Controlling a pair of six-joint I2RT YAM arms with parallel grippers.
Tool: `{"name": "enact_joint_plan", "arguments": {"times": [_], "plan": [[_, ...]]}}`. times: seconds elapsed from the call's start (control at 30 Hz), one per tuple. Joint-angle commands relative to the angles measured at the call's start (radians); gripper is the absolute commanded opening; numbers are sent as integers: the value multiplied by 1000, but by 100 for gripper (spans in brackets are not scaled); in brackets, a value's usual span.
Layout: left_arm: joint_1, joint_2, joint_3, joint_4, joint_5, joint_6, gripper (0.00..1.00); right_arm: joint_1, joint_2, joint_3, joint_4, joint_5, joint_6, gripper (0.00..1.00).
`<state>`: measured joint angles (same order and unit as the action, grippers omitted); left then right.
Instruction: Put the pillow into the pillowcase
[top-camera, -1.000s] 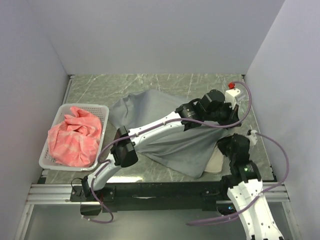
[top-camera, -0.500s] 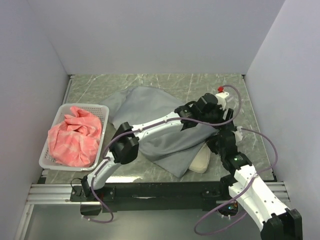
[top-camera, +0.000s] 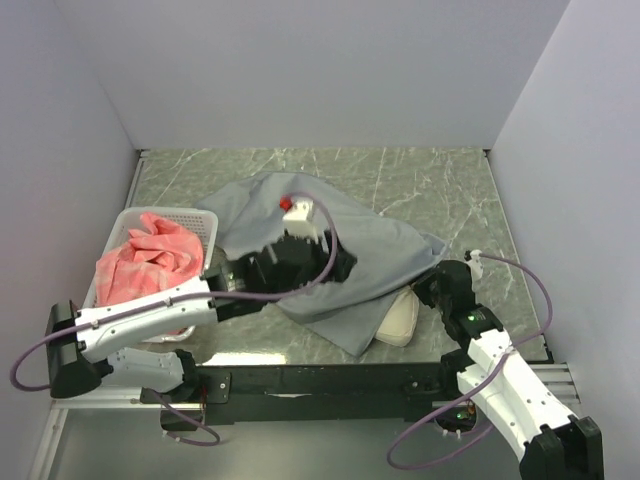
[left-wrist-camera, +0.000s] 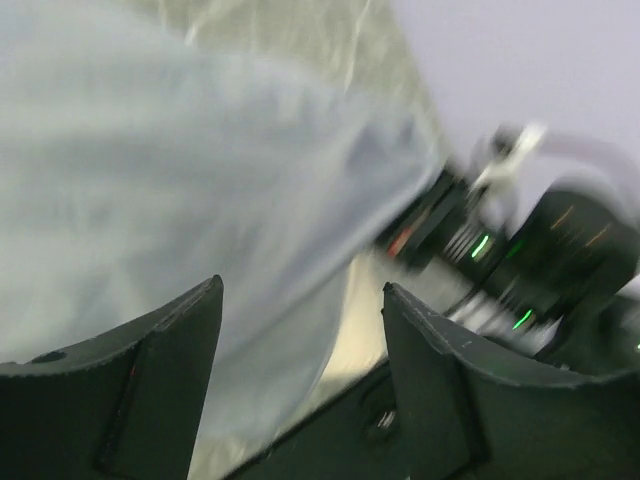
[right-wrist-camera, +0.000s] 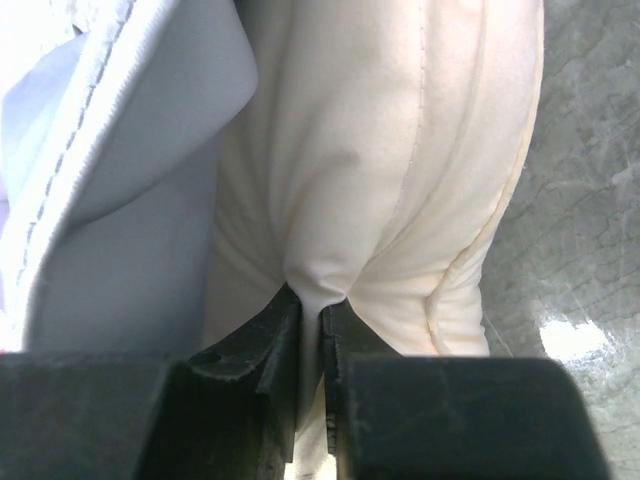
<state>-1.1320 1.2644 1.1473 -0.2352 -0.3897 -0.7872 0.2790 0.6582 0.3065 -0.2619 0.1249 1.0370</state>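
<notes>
My left gripper comes back and down onto the pillowcase's near corner (top-camera: 356, 348) (left-wrist-camera: 270, 427) next, to close on its stitched hem.
The grey pillowcase (top-camera: 385, 250) lies crumpled across the middle of the table. The cream pillow (top-camera: 398, 322) pokes out from under its near right edge; most of it is covered. My left gripper (top-camera: 343, 266) hovers over the pillowcase (left-wrist-camera: 150, 150), open, with nothing between its fingers (left-wrist-camera: 170, 350). A sliver of pillow (left-wrist-camera: 355, 320) shows beyond them. My right gripper (top-camera: 432, 290) sits at the pillow's exposed end. In the right wrist view it (right-wrist-camera: 312, 305) is shut on a pinched fold of the pillow (right-wrist-camera: 400, 150), and the pillowcase hem (right-wrist-camera: 130, 200) lies just to the left.
A white lattice basket (top-camera: 165, 212) holding a pink-red checked cloth (top-camera: 145, 270) stands at the left edge. White walls close in the table on three sides. The right arm (left-wrist-camera: 560, 240) shows blurred in the left wrist view.
The left arm let go of the pillowcase, opened and swung back left and nearer. The pillowcase settled over the pillow. The right gripper stayed at the pillow's end.
</notes>
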Motion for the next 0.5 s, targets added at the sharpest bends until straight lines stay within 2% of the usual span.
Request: {"name": "enact_joint_plan", "arguments": {"times": [0.0, 0.07, 0.17, 0.2, 0.27, 0.47], "plan": [[-136, 24, -193, -27, -14, -72, 70, 2, 9, -3, 29, -76, -49, 17], [-226, 55, -245, -18, -15, -75, 72, 2, 8, -6, 38, -90, -51, 17], [-311, 142, -262, 17, -14, -79, 82, 2, 6, -4, 38, -91, -57, 18], [-328, 171, -255, 8, -53, -87, 84, 3, 4, -4, 38, -93, -58, 18], [-365, 265, -200, -44, -110, -112, 89, 2, 3, -6, 36, -94, -60, 18], [-402, 516, -2, -180, -277, -161, 93, 2, -23, -14, 21, -90, -64, 18]]}}
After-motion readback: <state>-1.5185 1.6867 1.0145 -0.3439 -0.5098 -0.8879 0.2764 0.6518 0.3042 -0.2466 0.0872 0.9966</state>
